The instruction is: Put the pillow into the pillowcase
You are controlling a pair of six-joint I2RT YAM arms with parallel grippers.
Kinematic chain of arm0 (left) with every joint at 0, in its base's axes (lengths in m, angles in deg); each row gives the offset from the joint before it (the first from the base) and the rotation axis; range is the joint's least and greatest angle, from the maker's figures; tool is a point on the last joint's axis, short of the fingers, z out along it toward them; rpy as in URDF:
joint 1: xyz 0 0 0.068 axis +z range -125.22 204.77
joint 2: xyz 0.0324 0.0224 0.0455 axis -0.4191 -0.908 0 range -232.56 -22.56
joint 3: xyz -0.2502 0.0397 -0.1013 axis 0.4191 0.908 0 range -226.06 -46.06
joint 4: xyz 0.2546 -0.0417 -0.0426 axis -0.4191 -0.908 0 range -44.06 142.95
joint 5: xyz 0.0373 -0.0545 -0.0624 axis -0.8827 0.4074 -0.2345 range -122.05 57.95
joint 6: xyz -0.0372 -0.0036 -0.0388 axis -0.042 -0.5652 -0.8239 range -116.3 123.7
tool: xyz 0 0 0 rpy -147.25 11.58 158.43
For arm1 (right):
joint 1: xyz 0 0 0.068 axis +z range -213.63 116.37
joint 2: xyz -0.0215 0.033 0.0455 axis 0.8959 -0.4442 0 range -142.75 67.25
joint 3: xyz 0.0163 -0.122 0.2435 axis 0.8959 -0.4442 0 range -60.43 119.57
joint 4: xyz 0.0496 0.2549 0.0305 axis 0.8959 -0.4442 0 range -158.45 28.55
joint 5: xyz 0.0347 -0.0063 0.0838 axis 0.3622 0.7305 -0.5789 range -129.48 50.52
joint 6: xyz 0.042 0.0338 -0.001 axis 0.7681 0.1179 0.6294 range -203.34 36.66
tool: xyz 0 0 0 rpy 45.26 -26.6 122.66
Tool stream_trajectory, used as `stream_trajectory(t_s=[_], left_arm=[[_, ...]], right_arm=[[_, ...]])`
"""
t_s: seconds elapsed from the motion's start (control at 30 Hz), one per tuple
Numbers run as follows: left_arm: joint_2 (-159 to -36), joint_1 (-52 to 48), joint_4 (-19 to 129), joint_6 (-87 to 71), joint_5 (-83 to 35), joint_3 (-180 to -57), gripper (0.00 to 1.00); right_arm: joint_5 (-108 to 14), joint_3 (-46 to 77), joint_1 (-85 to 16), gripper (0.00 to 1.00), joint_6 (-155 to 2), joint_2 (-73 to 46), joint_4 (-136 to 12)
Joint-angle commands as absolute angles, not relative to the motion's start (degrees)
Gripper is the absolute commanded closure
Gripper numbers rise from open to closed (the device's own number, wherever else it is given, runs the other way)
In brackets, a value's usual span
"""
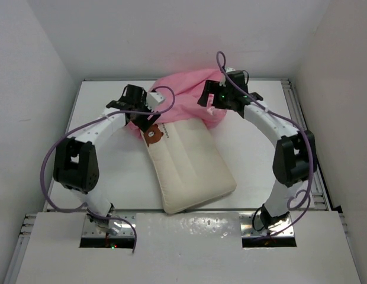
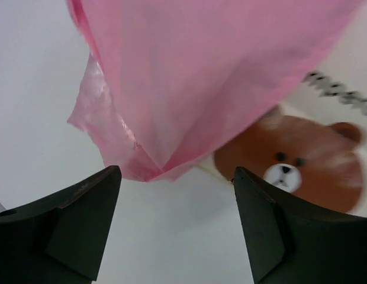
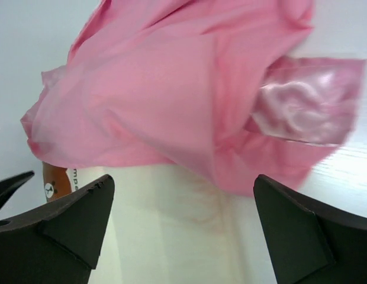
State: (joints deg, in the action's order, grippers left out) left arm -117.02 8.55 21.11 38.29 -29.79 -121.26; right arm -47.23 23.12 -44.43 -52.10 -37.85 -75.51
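Note:
My open left gripper should next go down onto the pillowcase's hem beside the bear print (image 1: pixel 153 135) and close.
The cream-white pillow (image 1: pixel 189 165) lies slanted in the middle of the table, its far end under the bunched pink pillowcase (image 1: pixel 186 94). A brown bear print (image 1: pixel 153 135) marks that end. My left gripper (image 1: pixel 149 122) hovers open at the pillowcase's left edge, near the bear print (image 2: pixel 302 163); the pink pillowcase (image 2: pixel 189 77) hangs just beyond its fingertips, nothing between them. My right gripper (image 1: pixel 213 106) stands wide open at the right side of the pillowcase (image 3: pixel 171 94), above the pillow (image 3: pixel 177 231). Neither gripper holds the fabric.
White walls enclose the white table (image 1: pixel 112 171) on three sides. A metal rail (image 1: pixel 299 124) runs along the table's right edge. Purple cables (image 1: pixel 50 171) loop off both arms.

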Motion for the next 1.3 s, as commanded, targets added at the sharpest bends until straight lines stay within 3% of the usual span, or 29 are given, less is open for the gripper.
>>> stream_trajectory(t_s=[0.0,0.17,0.37,0.43,0.47,0.53,0.73,1.1,1.27], left_arm=[[-120.8,11.2,26.2,40.6,-33.7,-120.9,0.25],[-123.6,12.5,30.9,40.5,-35.0,-120.0,0.32],[-124.1,13.5,29.0,40.9,-27.6,-118.7,0.6],[-123.7,13.9,28.6,41.2,-25.9,-118.0,0.75],[-123.6,14.2,28.3,41.1,-25.7,-117.9,0.91],[-123.2,15.1,27.7,40.2,-25.4,-117.8,1.0],[-117.5,17.0,21.8,37.5,-18.5,-117.9,1.0],[-112.3,17.3,20.4,36.0,-12.1,-112.9,1.0],[-112.4,18.0,19.5,36.1,-12.4,-112.8,1.0]], right_arm=[[-43.9,19.7,-46.5,0.01,-56.6,-32.2,-77.2],[-37.2,11.7,-38.2,0.02,-63.7,-24.5,-78.9],[-34.5,0.9,-25.5,0.01,-65.1,-16.9,-70.3],[-33.3,0.7,-22.2,0.01,-66.0,-17.6,-68.6],[-31.8,0.7,-18.7,0.01,-66.5,-18.3,-67.9],[-29.6,1.8,-13.6,0.01,-67.6,-21.1,-66.2],[-16.8,8.0,-5.6,0.01,-64.4,-32.5,-67.3],[-17.7,13.4,-2.5,0.01,-66.6,-43.8,-67.3],[-17.3,10.4,-1.1,0.01,-68.4,-39.2,-65.1]])
